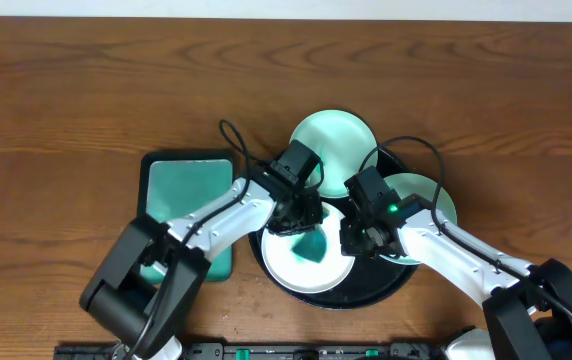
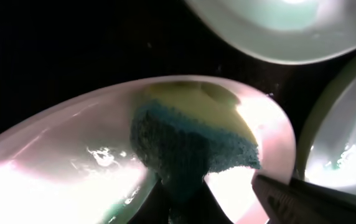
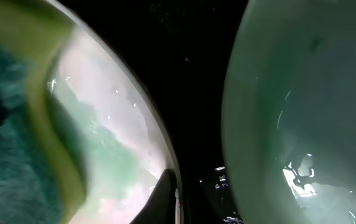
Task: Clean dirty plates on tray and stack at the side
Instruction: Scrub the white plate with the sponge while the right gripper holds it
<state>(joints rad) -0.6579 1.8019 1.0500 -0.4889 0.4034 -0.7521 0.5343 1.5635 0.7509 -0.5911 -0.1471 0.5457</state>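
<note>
The left gripper wipes across the front plate (image 1: 284, 268) next. Then it lifts over the rectangular green tray (image 1: 189, 190) and releases the sponge there, as that tray shows bare room.
The round black tray (image 1: 391, 285) holds three pale plates. The front plate (image 1: 284, 268) carries a teal and yellow sponge (image 1: 311, 246). My left gripper (image 1: 301, 215) is shut on that sponge (image 2: 190, 140) and presses it on the front plate (image 2: 60, 168). My right gripper (image 1: 356, 240) is shut on the front plate's right rim; one finger (image 3: 167, 190) lies over the rim of the plate (image 3: 119, 143). A second plate (image 1: 333, 140) overhangs the tray's far edge. A third plate (image 1: 421, 195) lies at the right, and also shows in the right wrist view (image 3: 302, 112).
A rectangular green tray (image 1: 186, 185) with a black edge lies left of the round tray, partly under my left arm. Cables loop over the far side of the tray. Brown wooden table (image 1: 86, 80) lies all around.
</note>
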